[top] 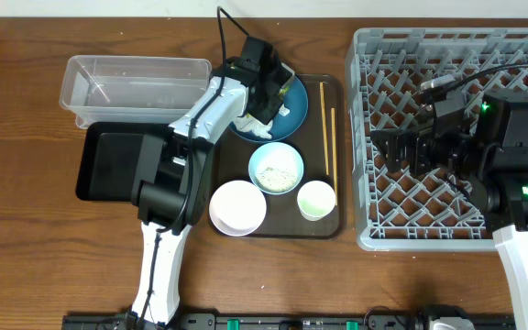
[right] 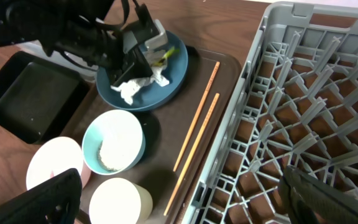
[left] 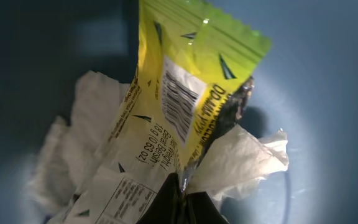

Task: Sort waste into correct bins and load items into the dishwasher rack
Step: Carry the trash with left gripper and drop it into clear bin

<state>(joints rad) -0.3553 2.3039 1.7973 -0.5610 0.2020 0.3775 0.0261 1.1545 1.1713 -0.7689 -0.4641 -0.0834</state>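
Observation:
The left gripper lifts off the dark blue dish and swings over the clear tub (top: 137, 85) next.
My left gripper (left: 184, 198) is shut on the lower edge of the yellow-green wrapper (left: 185, 93), over the dark blue dish (top: 293, 103). Crumpled white tissue (left: 244, 158) lies on the dish under and beside the wrapper, and shows in the overhead view (top: 257, 126). The light blue bowl (top: 276, 170) holds rice. The white bowl (top: 237, 207), small cup (top: 316, 200) and two chopsticks (top: 328, 137) lie on the brown tray. My right gripper (right: 185, 202) is open and empty, over the left edge of the grey rack (top: 456, 137).
The clear tub (top: 136, 81) stands at the back left, with the black tray (top: 117, 165) in front of it. The brown serving tray (top: 333, 225) sits between them and the rack. My left arm reaches across the black tray's right end.

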